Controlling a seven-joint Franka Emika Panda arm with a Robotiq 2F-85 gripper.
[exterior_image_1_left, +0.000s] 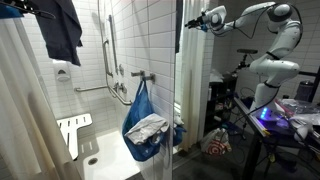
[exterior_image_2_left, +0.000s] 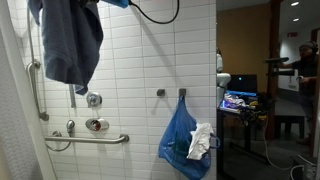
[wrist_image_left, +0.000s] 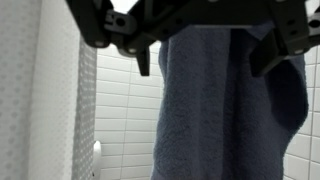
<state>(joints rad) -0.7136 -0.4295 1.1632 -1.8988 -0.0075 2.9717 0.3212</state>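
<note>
The towel still hangs beyond the robot's open fingers, so next the robot will move its gripper slightly down and in against the towel's upper part (exterior_image_1_left: 59, 13) (wrist_image_left: 208, 58), to bring a fold of the towel between the fingers.
A dark blue towel (wrist_image_left: 225, 110) hangs high against the white tiled shower wall; it shows in both exterior views (exterior_image_1_left: 62, 30) (exterior_image_2_left: 72, 40). In the wrist view my gripper (wrist_image_left: 205, 62) is open, and its two black fingers (wrist_image_left: 143, 58) frame the towel's upper part without touching it. Nothing is held between them. In an exterior view the white arm (exterior_image_1_left: 268, 35) reaches in from outside the stall with the gripper (exterior_image_1_left: 195, 21) at towel height. In an exterior view only a blue wrist part (exterior_image_2_left: 115, 3) and a cable show at the top edge.
A blue bag (exterior_image_1_left: 143, 120) (exterior_image_2_left: 182, 140) with a white cloth (exterior_image_1_left: 148, 127) (exterior_image_2_left: 200, 140) in it hangs from a wall hook. Grab bars (exterior_image_2_left: 90, 138) and a shower valve (exterior_image_2_left: 97, 125) are on the tiles. A white fold-down seat (exterior_image_1_left: 72, 130) and a glass panel edge (exterior_image_1_left: 180, 90) stand nearby.
</note>
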